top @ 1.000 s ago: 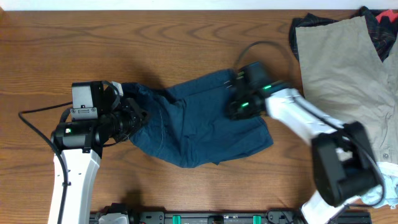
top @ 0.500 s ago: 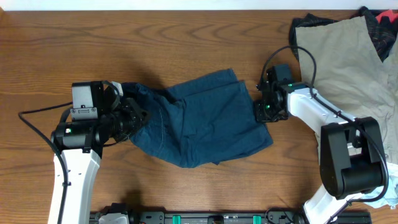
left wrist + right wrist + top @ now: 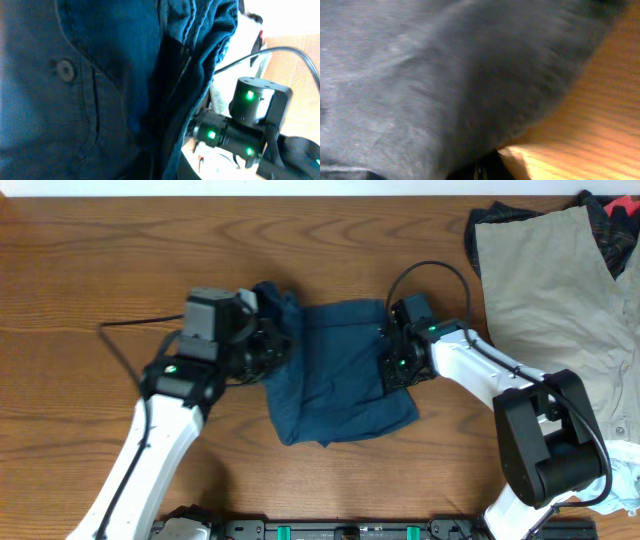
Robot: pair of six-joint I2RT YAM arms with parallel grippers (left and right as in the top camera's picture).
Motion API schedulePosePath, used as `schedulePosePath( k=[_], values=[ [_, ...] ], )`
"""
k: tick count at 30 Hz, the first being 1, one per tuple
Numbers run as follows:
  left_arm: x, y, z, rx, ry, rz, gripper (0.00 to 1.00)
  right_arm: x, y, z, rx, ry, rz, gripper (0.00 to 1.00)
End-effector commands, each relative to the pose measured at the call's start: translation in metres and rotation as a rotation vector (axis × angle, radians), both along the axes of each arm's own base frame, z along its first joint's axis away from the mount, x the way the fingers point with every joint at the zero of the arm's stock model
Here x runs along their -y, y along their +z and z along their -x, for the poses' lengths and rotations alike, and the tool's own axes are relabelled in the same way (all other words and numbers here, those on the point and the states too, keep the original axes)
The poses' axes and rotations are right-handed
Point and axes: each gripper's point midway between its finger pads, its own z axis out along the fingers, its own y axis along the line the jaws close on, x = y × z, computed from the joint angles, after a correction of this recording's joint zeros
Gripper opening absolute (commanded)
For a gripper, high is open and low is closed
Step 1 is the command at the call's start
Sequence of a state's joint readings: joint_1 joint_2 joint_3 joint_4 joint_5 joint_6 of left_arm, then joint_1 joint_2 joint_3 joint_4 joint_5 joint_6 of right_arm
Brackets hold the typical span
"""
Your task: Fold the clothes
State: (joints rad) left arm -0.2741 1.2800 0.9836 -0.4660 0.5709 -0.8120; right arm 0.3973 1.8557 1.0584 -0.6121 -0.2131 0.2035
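The garment's middle (image 3: 343, 342) lies uncovered between my grippers, so I will move my left gripper to the right in the overhead view over it and let go of the bunched edge.
A dark blue denim garment (image 3: 340, 375) lies mid-table, its left part bunched and lifted over toward the right. My left gripper (image 3: 272, 350) is shut on that bunched left edge. In the left wrist view the cloth (image 3: 100, 90) fills the left and middle of the frame and hides the jaws; a button (image 3: 65, 70) shows. My right gripper (image 3: 392, 365) sits on the garment's right edge. In the right wrist view its fingers (image 3: 480, 172) are closed together with blurred blue cloth (image 3: 445, 75) draped right at their tips.
A beige garment (image 3: 550, 290) lies over a dark red-patterned one (image 3: 610, 215) at the back right. A white cloth (image 3: 625, 480) is at the right front edge. The right arm (image 3: 240, 130) shows in the left wrist view.
My left arm has swung right, carrying the garment's left side over the middle. My right gripper went out to the right edge, then came back left onto the cloth.
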Motion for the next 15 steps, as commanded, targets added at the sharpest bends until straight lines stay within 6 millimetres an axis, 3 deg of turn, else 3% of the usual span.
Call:
schedulePosePath(
  k=[1,5,7,8,11,15],
  values=[
    [0.03,-0.005,-0.008,-0.012,-0.049,0.031,0.06,-0.002,-0.025,0.032,-0.109,0.013,0.037,0.01],
    [0.06,-0.018,-0.023,-0.003,-0.076,0.068,0.06,-0.005,-0.025,0.036,-0.116,0.012,0.041,0.04],
    [0.072,-0.025,-0.028,-0.008,-0.08,0.088,0.08,-0.001,-0.025,0.037,-0.12,0.006,0.058,0.17],
    [0.077,-0.028,-0.029,-0.016,-0.082,0.094,0.14,0.004,-0.026,0.036,-0.12,-0.002,0.077,0.26],
    [0.083,-0.031,-0.028,-0.018,-0.097,0.103,0.34,0.038,-0.022,0.028,-0.105,-0.074,0.21,0.4],
    [0.075,-0.031,-0.032,0.017,-0.113,0.077,0.35,0.095,0.003,0.009,-0.072,-0.208,0.372,0.47]
  ],
)
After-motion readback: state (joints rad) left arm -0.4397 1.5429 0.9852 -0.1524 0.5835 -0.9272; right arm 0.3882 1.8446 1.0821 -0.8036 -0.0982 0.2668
